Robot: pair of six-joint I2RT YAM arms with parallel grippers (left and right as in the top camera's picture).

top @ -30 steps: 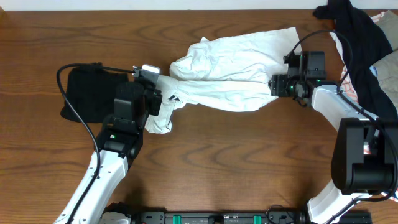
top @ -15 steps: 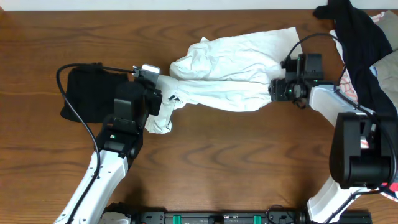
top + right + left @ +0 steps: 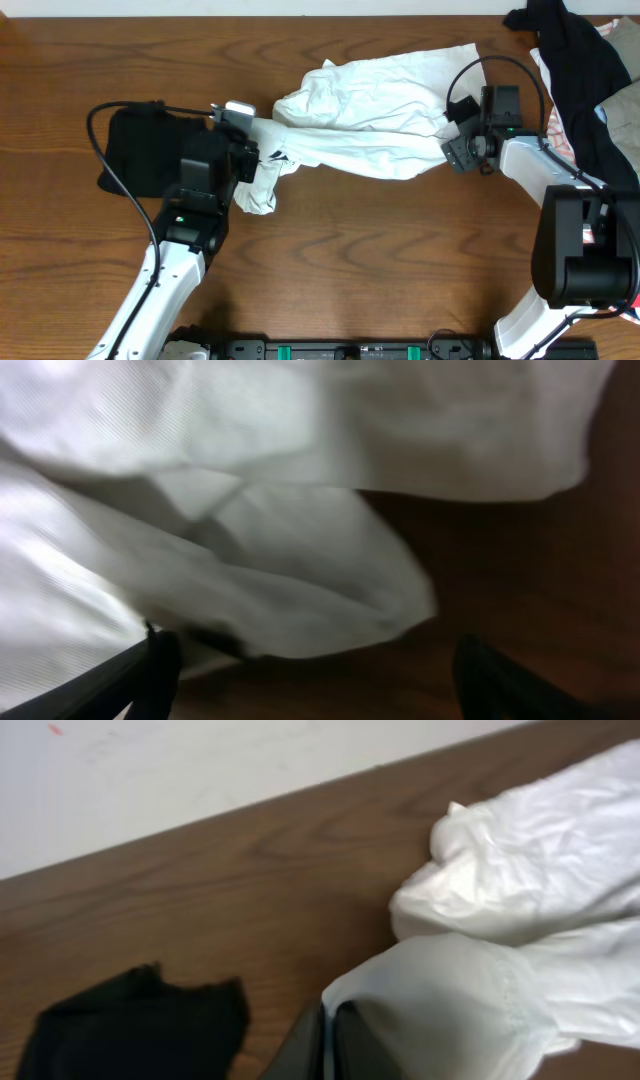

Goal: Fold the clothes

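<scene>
The shirt's loose near corner [image 3: 437, 157] [image 3: 385, 608] lies just to the left of my right gripper in the overhead view, so my right gripper will slide onto that corner and close there.
A large wrinkled white shirt [image 3: 365, 115] lies bunched across the middle of the table, with small black marks near its left hem. My left gripper [image 3: 250, 160] is shut on the shirt's left end; in the left wrist view the closed fingers [image 3: 328, 1040] pinch the white fabric [image 3: 470, 990]. My right gripper [image 3: 452, 140] is open at the shirt's right edge. In the right wrist view its fingers [image 3: 310, 675] are spread wide, with the white fabric [image 3: 260, 560] just beyond them and bare wood between them.
A black garment [image 3: 140, 150] lies on the table at the left, by my left arm; it also shows in the left wrist view [image 3: 130, 1030]. A pile of black, beige and striped clothes [image 3: 580, 70] sits at the far right edge.
My right gripper has turned and shifted slightly at the shirt's right edge. The left gripper has kept its hold and barely moved.
</scene>
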